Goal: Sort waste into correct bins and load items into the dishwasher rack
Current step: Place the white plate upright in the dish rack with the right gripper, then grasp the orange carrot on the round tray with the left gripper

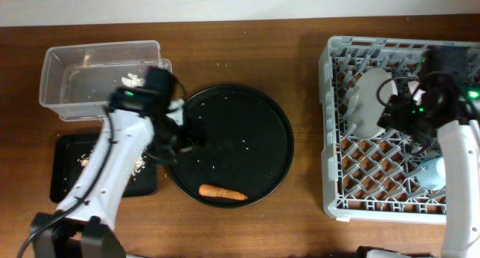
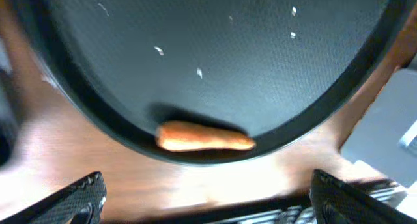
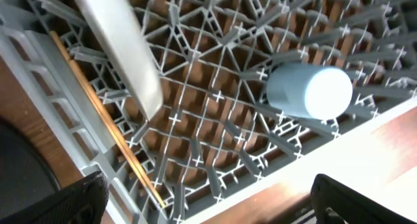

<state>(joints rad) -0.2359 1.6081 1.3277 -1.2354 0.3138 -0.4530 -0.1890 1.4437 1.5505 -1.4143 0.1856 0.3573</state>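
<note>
The carrot is below my left gripper and to its right in the overhead view. My left gripper will move that way and down, with its fingers open, onto the carrot's middle (image 1: 223, 192) (image 2: 204, 137).
A small orange carrot (image 1: 222, 192) lies at the front rim of the large round black tray (image 1: 255, 108); it also shows in the left wrist view (image 2: 205, 137). My left gripper (image 1: 187, 144) is open and empty over the tray's left rim (image 2: 208, 201). A few pale crumbs (image 2: 159, 51) dot the tray. The grey dishwasher rack (image 1: 337, 138) holds the pale grey plate (image 1: 371, 100) on edge and the light-blue cup (image 1: 431, 174) upside down. My right gripper (image 1: 395, 119) is open and empty above the rack (image 3: 208, 198), between the plate (image 3: 120, 42) and the cup (image 3: 309, 90). The white-pinkish cup is partly hidden behind my right gripper.
The clear tub (image 1: 97, 100) stands at the back left with white bits (image 1: 133, 79) inside. The small black tray (image 1: 67, 184) in front of it holds pale scraps (image 1: 137, 163). A thin wooden stick (image 3: 104, 120) lies along the rack's wall.
</note>
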